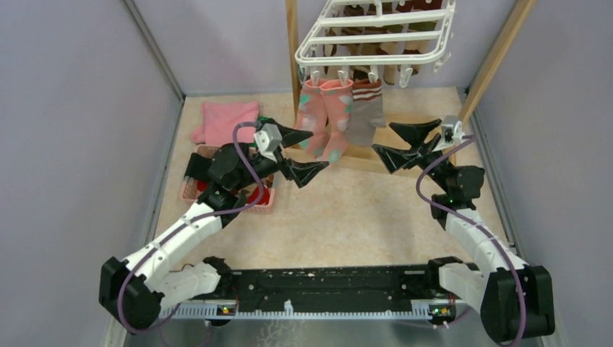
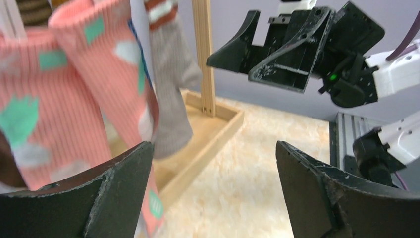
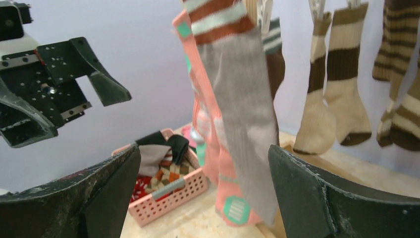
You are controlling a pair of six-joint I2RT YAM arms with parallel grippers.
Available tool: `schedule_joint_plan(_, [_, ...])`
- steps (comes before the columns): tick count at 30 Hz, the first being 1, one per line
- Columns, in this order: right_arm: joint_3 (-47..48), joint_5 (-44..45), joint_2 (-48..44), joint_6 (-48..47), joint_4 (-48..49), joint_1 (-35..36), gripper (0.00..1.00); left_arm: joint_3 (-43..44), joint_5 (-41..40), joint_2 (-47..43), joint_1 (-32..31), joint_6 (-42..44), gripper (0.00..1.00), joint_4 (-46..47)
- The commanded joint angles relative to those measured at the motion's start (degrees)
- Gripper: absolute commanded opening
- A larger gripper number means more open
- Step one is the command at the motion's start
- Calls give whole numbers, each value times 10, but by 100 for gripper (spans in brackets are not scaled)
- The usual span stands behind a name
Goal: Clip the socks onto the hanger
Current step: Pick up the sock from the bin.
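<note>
I should next turn my left gripper down and lower it onto the grey sock of the basket, because that sock is below the gripper and to its left in the top view.
The white grid hanger [image 1: 376, 32] hangs at the top, clips beneath. Two pink socks with teal patches [image 1: 324, 116] and a grey sock with a brown-red striped cuff [image 1: 365, 112] hang clipped at its front. Brown-and-cream striped socks [image 3: 341, 94] hang behind. My left gripper [image 1: 307, 152] is open and empty, just left of the pink socks [image 2: 59, 99]. My right gripper [image 1: 405, 141] is open and empty, just right of the grey sock [image 3: 242, 119].
A pink basket [image 1: 266, 200] with more socks sits at the left under my left arm; it also shows in the right wrist view [image 3: 168, 191]. A folded pink cloth [image 1: 225, 119] lies behind it. A wooden post frame [image 1: 293, 50] with a base tray [image 2: 208, 144] holds the hanger.
</note>
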Motion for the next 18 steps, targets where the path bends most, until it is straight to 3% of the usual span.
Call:
schedule_joint_plan(1, [-59,27,-86,-54,-89,-4,99,-81,-50,-91,11,-6,99,-40])
schedule_joint_plan(5, [-107,33,-163,-84,-180,-4,99,-144,-89,-135,26,-36,99,-62])
schedule_joint_plan(9, [-147,31,-205,-97,-210,-4,99,-154,-112,-137,56,-55,99,-106])
schedule_joint_plan(13, [-165,27,-188,-93,-184,-4,99,-113,-133,-116,95,-40,99,-193])
schedule_joint_plan(18, [-166,4,-141,-64,-142,-4,99,-7,-167,-82,125,23,99,-369])
